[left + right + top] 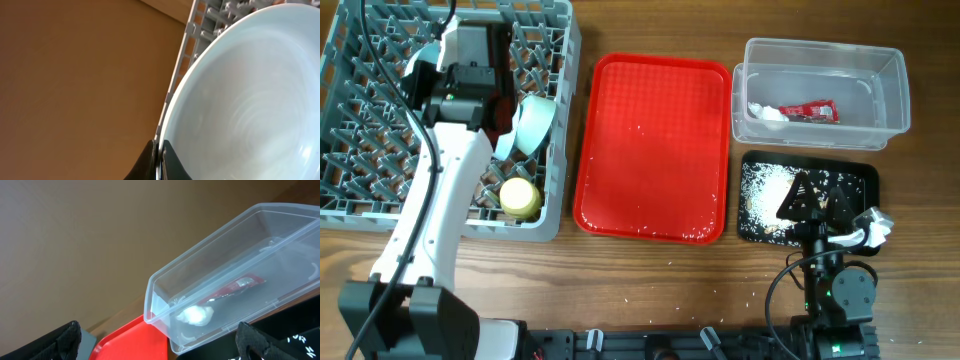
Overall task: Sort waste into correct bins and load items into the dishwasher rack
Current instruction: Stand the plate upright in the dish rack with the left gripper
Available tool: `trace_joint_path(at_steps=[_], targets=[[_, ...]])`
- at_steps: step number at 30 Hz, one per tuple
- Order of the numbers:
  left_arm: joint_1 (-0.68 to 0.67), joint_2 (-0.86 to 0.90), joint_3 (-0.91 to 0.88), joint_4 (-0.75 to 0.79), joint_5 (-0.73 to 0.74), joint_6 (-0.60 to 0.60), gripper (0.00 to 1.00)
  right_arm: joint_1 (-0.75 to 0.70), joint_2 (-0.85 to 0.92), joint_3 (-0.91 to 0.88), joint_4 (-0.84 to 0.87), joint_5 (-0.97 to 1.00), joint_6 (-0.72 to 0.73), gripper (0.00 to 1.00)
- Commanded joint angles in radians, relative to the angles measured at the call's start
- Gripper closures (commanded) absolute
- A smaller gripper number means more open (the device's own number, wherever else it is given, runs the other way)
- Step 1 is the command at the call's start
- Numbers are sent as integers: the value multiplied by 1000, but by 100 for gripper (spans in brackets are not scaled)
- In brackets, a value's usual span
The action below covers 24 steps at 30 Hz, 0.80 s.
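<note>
My left gripper holds the pale-blue plate. It will next go lower and move away from the red tray, then put the plate on open tines.
The grey dishwasher rack (360, 110) stands at the left. My left gripper (510, 118) is over its right side, shut on the rim of a tilted pale-blue plate (534, 122). The plate fills the left wrist view (250, 100), with the jaws (161, 160) pinching its edge. A yellow cup (520, 197) sits in the rack's near right corner. The clear tub (820, 55) holds the red wrapper (812, 110) and the white scrap (767, 113). The black tray (865, 180) holds rice crumbs (760, 195). My right gripper (818, 200) hovers open and empty over the black tray. Spoon and fork are not visible.
The flat red tray (655, 145) lies between the rack and the bins, with a few white specks near its front edge. Loose crumbs dot the wooden table in front of it. The right wrist view shows the tub (220, 280) and a red tray corner (135, 340).
</note>
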Motion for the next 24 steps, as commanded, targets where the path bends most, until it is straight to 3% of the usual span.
trace_joint_path(at_steps=[1,12,24], targets=[[35,19,-5,15,11,47,96,-4,-8,-3,4,-4,6,0],[56,27,-12,13,131,52,96,-4,-8,-3,4,-4,7,0],[111,35,-31,173,180,330,96,-4,-8,-3,4,-4,6,0]])
